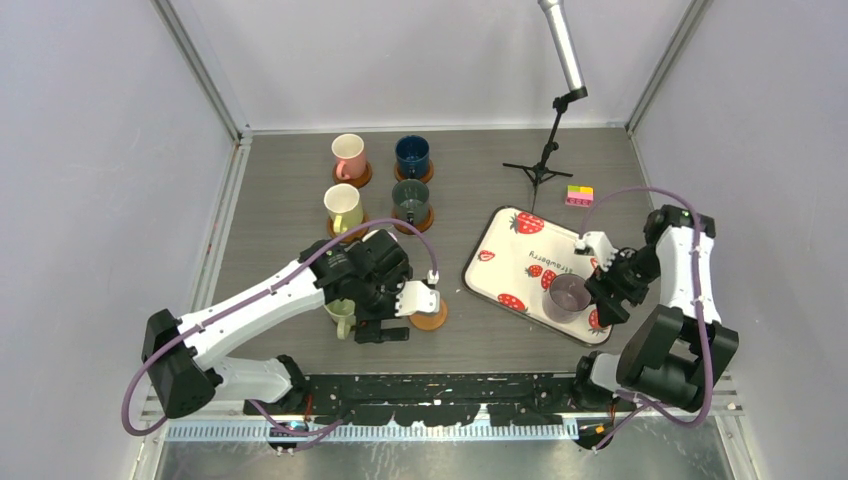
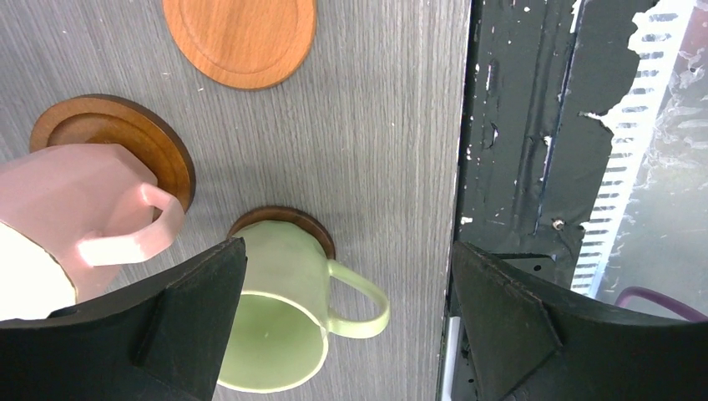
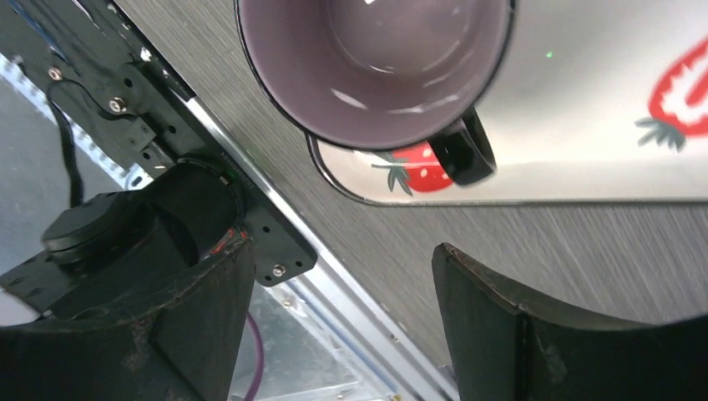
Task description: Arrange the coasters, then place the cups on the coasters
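Observation:
The purple cup's black handle (image 3: pixel 464 154) slants below my right gripper, to its left in the top view, so I will lower it that way and turn to match.
Four cups stand on coasters at the back: pink (image 1: pixel 349 157), dark blue (image 1: pixel 412 156), pale yellow (image 1: pixel 342 206) and dark grey (image 1: pixel 410 199). My left gripper (image 2: pixel 346 324) is open just above a light green cup (image 2: pixel 275 326) that sits upright on a dark coaster (image 2: pixel 284 219); its handle lies between my fingers, untouched. Beside it a cream-pink cup (image 2: pixel 75 209) rests on a coaster (image 2: pixel 125 134). One lighter coaster (image 2: pixel 240 38) is bare. My right gripper (image 3: pixel 342 326) is open and empty, close to the purple cup (image 3: pixel 376 67) on the tray.
The white strawberry-print tray (image 1: pixel 520 255) lies right of centre with the purple cup (image 1: pixel 567 298) at its near corner. A microphone stand (image 1: pixel 545 160) and a small coloured block (image 1: pixel 579 195) are at the back right. The black base rail (image 1: pixel 440 390) runs along the near edge.

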Available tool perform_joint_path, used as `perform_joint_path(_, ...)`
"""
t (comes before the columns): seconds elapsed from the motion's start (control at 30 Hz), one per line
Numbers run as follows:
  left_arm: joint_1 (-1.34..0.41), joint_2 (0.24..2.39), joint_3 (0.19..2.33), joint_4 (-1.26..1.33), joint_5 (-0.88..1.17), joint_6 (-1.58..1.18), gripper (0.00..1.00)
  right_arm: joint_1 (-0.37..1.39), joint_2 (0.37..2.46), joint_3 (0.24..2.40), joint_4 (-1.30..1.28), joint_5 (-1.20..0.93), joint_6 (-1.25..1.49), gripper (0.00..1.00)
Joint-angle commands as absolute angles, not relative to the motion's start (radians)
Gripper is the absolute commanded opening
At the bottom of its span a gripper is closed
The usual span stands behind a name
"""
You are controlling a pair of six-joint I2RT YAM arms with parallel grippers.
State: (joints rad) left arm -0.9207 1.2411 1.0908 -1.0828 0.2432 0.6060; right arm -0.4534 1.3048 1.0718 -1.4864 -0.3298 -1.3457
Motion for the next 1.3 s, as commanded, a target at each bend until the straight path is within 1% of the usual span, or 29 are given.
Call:
perform_joint_path(0.0,-0.917,1.211,1.087,-1.046,0.223,0.597,0.96,-0.387,1.268,0.991,-1.354,-0.281,-1.402,0.82)
perform_joint_path(0.2,-0.917,1.211,1.065,-1.046,0.193,0.601,0.96,-0.343,1.246,0.902,-1.243,-0.278,-1.45,0.82)
perform_joint_path(0.53,-0.917,1.221,1.063,-1.032,0.186,0.601,0.96,-0.304,1.245,0.851,-1.168,-0.331,-1.441,0.8)
perform_joint_path(0.7,-0.916,1.205,1.052,-1.039,0.179,0.601,0.96,-0.308,1.204,0.86,-1.229,-0.249,-1.471,0.76)
perform_joint_path(0.83,-0.916,1.202,1.046,-1.034,0.182,0.601,0.96,-0.336,1.198,0.896,-1.217,-0.206,-1.48,0.76)
perform_joint_path(0.93,-0.917,1.209,1.046,-1.027,0.186,0.601,0.96,-0.352,1.21,0.924,-1.199,-0.258,-1.496,0.77)
perform_joint_path(1.03,-0.917,1.217,1.054,-1.031,0.186,0.603,0.96,-0.341,1.205,0.901,-1.151,-0.309,-1.511,0.8)
perform_joint_path(1.13,-0.916,1.217,1.057,-1.035,0.184,0.602,0.96,-0.287,1.217,0.874,-1.081,-0.292,-1.471,0.81)
perform_joint_path(1.27,-0.917,1.21,1.05,-1.036,0.176,0.597,0.96,-0.248,1.242,0.869,-1.066,-0.304,-1.457,0.81)
